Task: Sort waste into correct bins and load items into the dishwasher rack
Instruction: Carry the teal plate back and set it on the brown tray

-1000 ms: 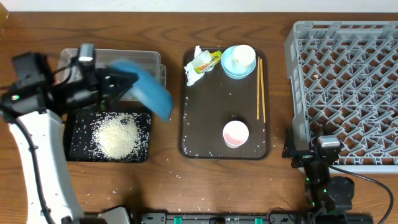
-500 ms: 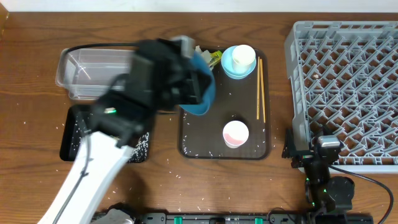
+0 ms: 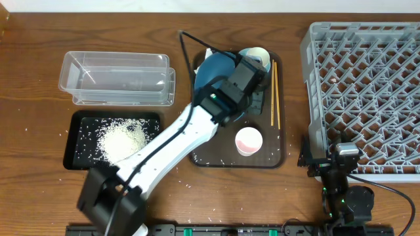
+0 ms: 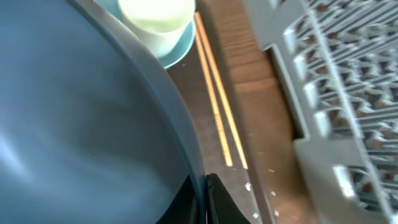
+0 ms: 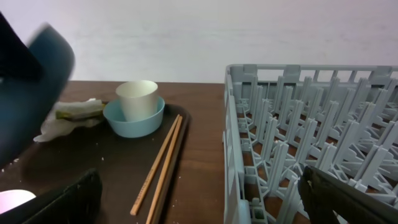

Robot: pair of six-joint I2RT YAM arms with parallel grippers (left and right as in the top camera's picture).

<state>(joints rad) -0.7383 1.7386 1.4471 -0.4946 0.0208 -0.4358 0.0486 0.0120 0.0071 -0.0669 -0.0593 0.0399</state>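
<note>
The large dark-blue bowl [image 3: 213,69] hangs tilted, so next my left gripper needs to lower it flat onto the bottom of the tray behind the pink cup [image 3: 249,140] and let go of the bowl's rim.
My left gripper [image 3: 237,73] is shut on the rim of the large dark-blue bowl [image 3: 213,69] and holds it tilted over the back of the dark brown tray [image 3: 197,141]. In the left wrist view the jaws [image 4: 204,199] pinch the bowl's rim [image 4: 81,124]. The white cup [image 3: 258,56] stands in the small light-blue bowl [image 3: 244,65]. The chopsticks [image 3: 274,92] lie at the tray's right side and the pink cup [image 3: 249,140] stands near its front. The tissue [image 5: 62,121] and wrapper [image 5: 78,111] show in the right wrist view. My right gripper [image 3: 328,157] is open and empty beside the grey rack [image 3: 364,92].
A shallow black tray [image 3: 79,124] at the front left holds a heap of rice [image 3: 121,141]. A clear tub [image 3: 118,78] stands behind it. Loose rice grains lie scattered on the wooden table and on the brown tray. The rack's wall stands close to the right of the chopsticks.
My left arm has swung right with the dark-blue bowl, from above the black tray to over the back of the brown tray. The right arm has not moved.
</note>
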